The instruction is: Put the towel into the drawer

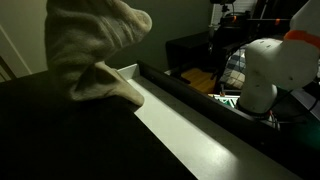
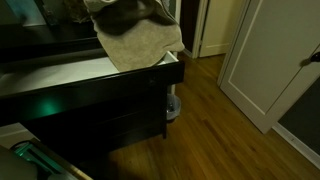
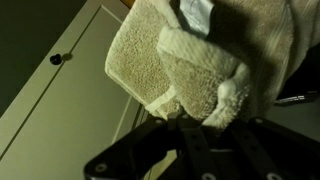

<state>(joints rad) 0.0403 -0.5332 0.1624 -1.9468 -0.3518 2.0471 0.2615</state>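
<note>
Next, the gripper lowers and moves back over the drawer's white inside before releasing the fold, since the towel's lower end hangs only by the rim's corner.
A beige towel hangs bunched from above, with its lower end over the open drawer, whose inside is white. In an exterior view the towel drapes down to the drawer's white rim near its front corner. The towel covers my gripper in both exterior views. In the wrist view my gripper is shut on a thick fold of the towel, which fills most of the picture above the dark fingers.
The drawer belongs to a dark dresser. My white base stands beyond the drawer. A wood floor and a white door lie beside the dresser. A white panel with a dark knob shows in the wrist view.
</note>
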